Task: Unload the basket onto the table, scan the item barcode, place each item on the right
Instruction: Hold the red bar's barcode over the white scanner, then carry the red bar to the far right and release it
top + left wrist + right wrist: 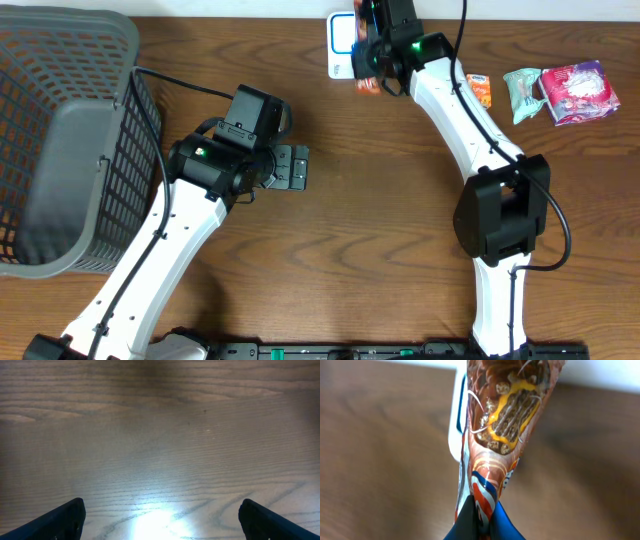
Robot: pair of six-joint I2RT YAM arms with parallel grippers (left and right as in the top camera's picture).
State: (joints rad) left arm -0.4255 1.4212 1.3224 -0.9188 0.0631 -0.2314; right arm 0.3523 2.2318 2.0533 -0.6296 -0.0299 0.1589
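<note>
I will carry the wrapper (366, 85) with my right gripper to the right in the overhead view, then down, and release it into the empty gap between orange and green packets.
My right gripper (482, 520) is shut on the end of a brown and orange snack wrapper (510, 415) printed with a chocolate bar. The wrapper hangs over the edge of a white, blue-trimmed scanner (456, 435). From overhead, the right gripper (372, 60) and the wrapper (366, 85) are at the table's far edge, right beside the scanner (340, 40). No barcode shows on the wrapper. My left gripper (292, 167) is open over bare wood at mid-table. In its wrist view the left gripper (160, 522) has only tabletop between its fingers (60, 522).
A grey mesh basket (60, 150) fills the left side, close to the left arm. At the far right lie an orange packet (480, 90), a green packet (522, 92) and a pink packet (578, 92).
</note>
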